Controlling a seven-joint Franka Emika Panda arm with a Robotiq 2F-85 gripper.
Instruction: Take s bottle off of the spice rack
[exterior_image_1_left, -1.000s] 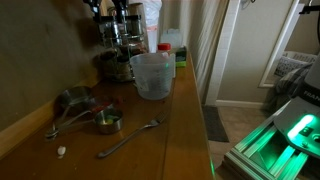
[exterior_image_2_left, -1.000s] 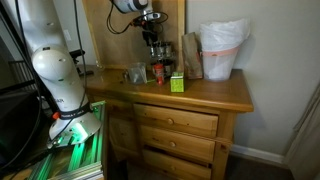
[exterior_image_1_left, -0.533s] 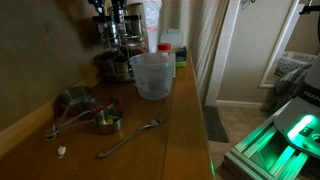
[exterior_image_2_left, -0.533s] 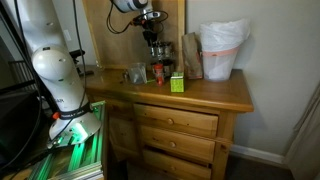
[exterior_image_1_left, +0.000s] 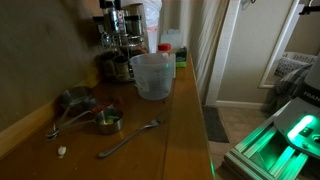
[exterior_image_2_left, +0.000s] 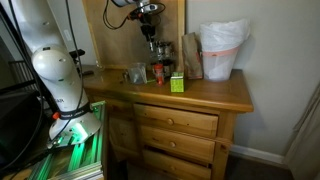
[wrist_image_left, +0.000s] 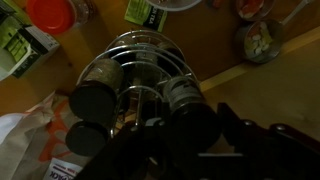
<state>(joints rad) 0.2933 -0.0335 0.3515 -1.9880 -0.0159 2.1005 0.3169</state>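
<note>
The small spice jar should go back from the spice rack in my gripper, then down over the clear tub's opening (exterior_image_1_left: 152, 59), because that opening faces up for the release.
The spice rack (wrist_image_left: 128, 62) is a silver wire stand of small glass jars with dark lids, seen from above in the wrist view. It stands at the back of the wooden counter in both exterior views (exterior_image_1_left: 118, 48) (exterior_image_2_left: 155, 52). My gripper (wrist_image_left: 190, 128) is directly over the rack's top tier, shut on one bottle (wrist_image_left: 183, 100), whose dark lid sits between the two black fingers (wrist_image_left: 232, 128). In an exterior view the gripper (exterior_image_2_left: 150, 14) hangs just above the rack. The held bottle's lower part is hidden.
A clear plastic tub (exterior_image_1_left: 152, 75) stands in front of the rack, a red-lidded jar (exterior_image_1_left: 164, 48) beside it. Metal measuring cups (exterior_image_1_left: 82, 102) and a fork (exterior_image_1_left: 128, 138) lie nearer. A green box (exterior_image_2_left: 176, 84) and a white bag (exterior_image_2_left: 222, 48) share the counter (exterior_image_2_left: 215, 95).
The jaws have closed on a bottle in the rack's top tier, and the gripper has risen slightly.
</note>
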